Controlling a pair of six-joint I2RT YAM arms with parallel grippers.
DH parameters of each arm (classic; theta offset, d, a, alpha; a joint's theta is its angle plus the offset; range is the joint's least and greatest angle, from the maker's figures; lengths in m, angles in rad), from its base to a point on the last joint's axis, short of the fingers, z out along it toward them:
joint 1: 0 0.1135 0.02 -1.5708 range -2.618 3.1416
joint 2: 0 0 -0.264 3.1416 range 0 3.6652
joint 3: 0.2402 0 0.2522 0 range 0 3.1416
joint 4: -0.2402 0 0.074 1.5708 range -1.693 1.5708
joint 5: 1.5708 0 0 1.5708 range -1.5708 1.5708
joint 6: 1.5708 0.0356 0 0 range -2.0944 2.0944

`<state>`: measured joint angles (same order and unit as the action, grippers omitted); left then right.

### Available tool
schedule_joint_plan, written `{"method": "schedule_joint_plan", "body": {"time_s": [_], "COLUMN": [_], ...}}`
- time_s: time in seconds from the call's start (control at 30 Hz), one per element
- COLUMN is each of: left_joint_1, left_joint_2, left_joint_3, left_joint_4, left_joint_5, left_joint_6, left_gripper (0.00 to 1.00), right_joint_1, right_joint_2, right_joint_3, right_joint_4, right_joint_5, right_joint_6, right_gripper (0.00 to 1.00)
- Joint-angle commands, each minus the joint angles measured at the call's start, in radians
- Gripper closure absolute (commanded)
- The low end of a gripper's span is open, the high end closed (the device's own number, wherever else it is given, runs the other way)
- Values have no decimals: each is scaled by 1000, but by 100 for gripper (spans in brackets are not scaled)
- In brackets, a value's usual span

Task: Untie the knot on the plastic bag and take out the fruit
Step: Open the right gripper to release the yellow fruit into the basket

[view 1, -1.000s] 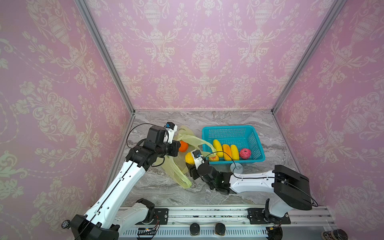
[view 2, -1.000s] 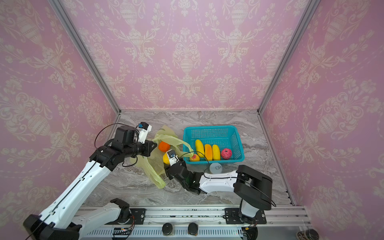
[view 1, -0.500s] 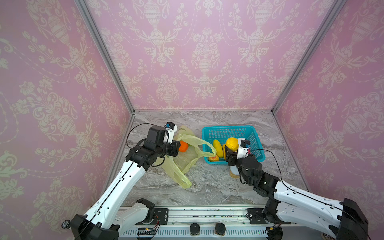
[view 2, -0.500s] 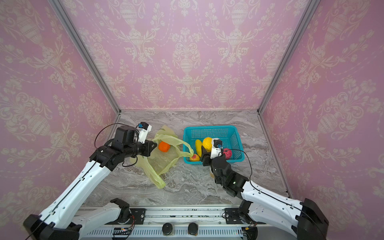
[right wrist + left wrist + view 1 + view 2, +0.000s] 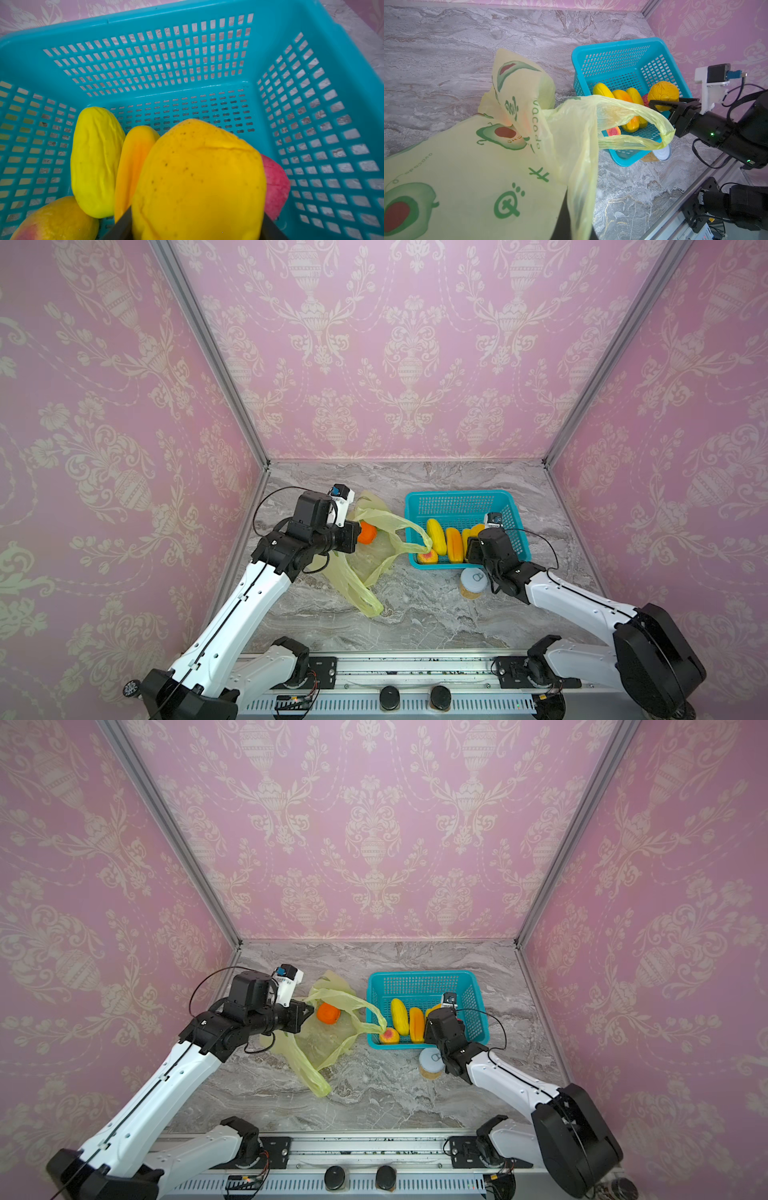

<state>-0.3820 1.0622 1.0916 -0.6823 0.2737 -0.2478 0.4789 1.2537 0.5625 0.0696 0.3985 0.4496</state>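
My right gripper comes down toward that empty patch (image 5: 470, 519) (image 5: 224, 113) next and releases the round yellow fruit, since the basket's bottom lies bare near its far side.
The plastic bag (image 5: 365, 568) (image 5: 467, 166) is yellow-green with avocado prints and lies open on the marble. My left gripper (image 5: 351, 537) is shut on its upper edge and holds it up. I see no knot; a handle loop (image 5: 633, 116) hangs open across the basket's near corner. An orange (image 5: 367, 533) (image 5: 328, 1013) rests in the bag's mouth. My right gripper (image 5: 668, 104) (image 5: 197, 228) is shut on a round yellow fruit (image 5: 199, 182) inside the teal basket (image 5: 457, 494). Elongated yellow fruits (image 5: 436, 536), a peach-coloured one (image 5: 428, 558) and a pink-red one (image 5: 274, 187) lie in the basket.
A white-lidded jar (image 5: 473, 583) (image 5: 432, 1063) stands just in front of the basket, to the left of my right wrist. Pink walls close in the back and both sides. A metal rail (image 5: 415, 668) runs along the table's front edge.
My right arm swung from the bag's mouth over to the basket, carrying the yellow fruit, and has lowered it among the others. The left arm and the bag have stayed put.
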Motion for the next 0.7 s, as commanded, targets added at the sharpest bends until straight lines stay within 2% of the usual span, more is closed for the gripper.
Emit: {"method": "schedule_joint_plan", "body": {"time_s": [0.0, 0.33, 0.53, 0.67], "left_joint_1": [6, 6, 6, 6], "left_joint_2": [8, 10, 8, 4], "left_joint_3": [17, 18, 20, 19], "left_joint_4": [-32, -34, -35, -34], "left_joint_5": [-24, -22, -23, -23], "left_joint_6": [20, 20, 20, 21], "left_gripper": [100, 100, 100, 100], "right_joint_1": [-8, -43, -103, -162], "right_joint_2": [55, 166, 220, 256], "right_joint_3": [21, 97, 150, 160], "right_joint_4": [-31, -21, -31, -9], "right_joint_5": [-49, -56, -53, -70], "right_joint_6": [29, 4, 37, 75], "right_gripper": [67, 57, 53, 44]}}
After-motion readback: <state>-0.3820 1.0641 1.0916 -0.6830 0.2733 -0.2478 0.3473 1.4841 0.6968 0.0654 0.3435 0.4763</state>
